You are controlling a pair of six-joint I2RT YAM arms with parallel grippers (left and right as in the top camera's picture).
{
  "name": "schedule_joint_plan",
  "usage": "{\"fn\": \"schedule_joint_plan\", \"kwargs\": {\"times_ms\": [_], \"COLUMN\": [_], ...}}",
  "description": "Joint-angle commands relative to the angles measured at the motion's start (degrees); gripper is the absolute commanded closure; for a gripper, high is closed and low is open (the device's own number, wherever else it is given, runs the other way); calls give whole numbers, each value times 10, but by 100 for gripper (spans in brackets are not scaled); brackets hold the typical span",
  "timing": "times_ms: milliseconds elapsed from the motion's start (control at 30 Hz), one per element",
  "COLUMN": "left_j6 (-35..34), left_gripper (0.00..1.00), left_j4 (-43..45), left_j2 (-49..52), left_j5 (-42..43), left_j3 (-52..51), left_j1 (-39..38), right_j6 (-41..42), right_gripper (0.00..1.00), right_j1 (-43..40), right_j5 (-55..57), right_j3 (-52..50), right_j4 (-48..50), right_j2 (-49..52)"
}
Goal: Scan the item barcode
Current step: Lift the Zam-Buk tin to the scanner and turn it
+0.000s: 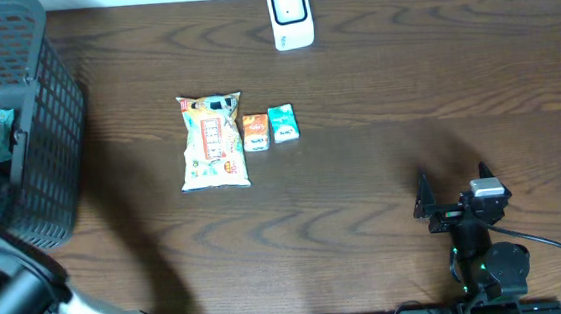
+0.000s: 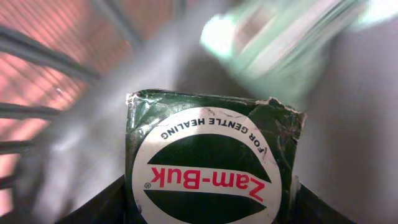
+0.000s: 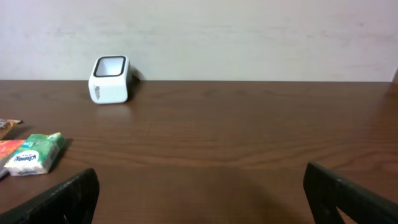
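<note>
I need to lift my left gripper, bring it across and lower it onto the tabletop by the teal pack, since that spot is to its right in the overhead view.
In the left wrist view a dark green Zam-Buk box (image 2: 211, 155) with a white oval label fills the space between my left gripper's (image 2: 208, 208) black fingers (image 2: 99, 208). Both fingers press its sides, so the gripper is shut on it. This happens inside the grey plastic basket (image 1: 17, 118) at the table's left edge, where the overhead view hides the gripper itself. The white barcode scanner (image 1: 289, 16) stands at the far middle of the table, and it also shows as the scanner (image 3: 111, 79) in the right wrist view. My right gripper (image 1: 454, 188) rests open near the front right, holding nothing.
A snack bag (image 1: 213, 142), an orange pack (image 1: 255, 132) and a teal pack (image 1: 283, 123) lie in a row mid-table. A pale green packet (image 2: 280, 43) lies blurred in the basket behind the box. The left arm (image 1: 10, 289) reaches over the front left corner.
</note>
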Motion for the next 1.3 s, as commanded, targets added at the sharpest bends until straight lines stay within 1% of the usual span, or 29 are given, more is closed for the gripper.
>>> {"fn": "schedule_joint_plan", "kwargs": {"times_ms": [0, 167, 267, 333, 400, 500, 567, 667, 700, 767, 800, 900, 1000, 1167, 1267], "left_j6": [-73, -174, -233, -252, -253, -252, -241, -189, -171, -157, -149, -143, -143, -143, -143], "left_gripper": [48, 48, 48, 48, 48, 48, 48, 47, 47, 47, 47, 47, 47, 47, 47], "left_j4": [22, 73, 102, 116, 126, 119, 101, 64, 43, 14, -5, -48, -89, -150, -167], "left_j2": [-117, -218, -261, -282, -295, -302, -298, -284, -276, -261, -250, -217, -175, -86, -32], "left_j5": [75, 172, 225, 257, 285, 299, 297, 293, 278, 239, 205, 128, 78, 73, 73], "left_j3": [7, 7, 7, 7, 7, 7, 7, 7, 7, 7, 7, 7, 7, 7, 7], "left_j1": [-3, -18, -47, -80, -122, -213, -281, -377, -415, -467, -499, -564, -617, -683, -710], "right_j6": [6, 6, 6, 6, 6, 6, 6, 6, 6, 6, 6, 6, 6, 6, 6], "right_gripper": [1, 1, 1, 1, 1, 1, 1, 1, 1, 1, 1, 1, 1, 1, 1], "right_j1": [2, 2, 2, 2, 2, 2, 2, 2, 2, 2, 2, 2, 2, 2, 2], "right_j5": [-3, -3, -3, -3, -3, -3, -3, -3, -3, -3, -3, -3, -3, -3, -3], "right_j3": [-1, -1, -1, -1, -1, -1, -1, -1, -1, -1, -1, -1, -1, -1, -1], "right_j4": [-3, -3, -3, -3, -3, -3, -3, -3, -3, -3, -3, -3, -3, -3, -3], "right_j2": [-3, -4, -3, -4, -4, -3, -3, -4, -3, -4, -4, -4, -3, -4, -3]}}
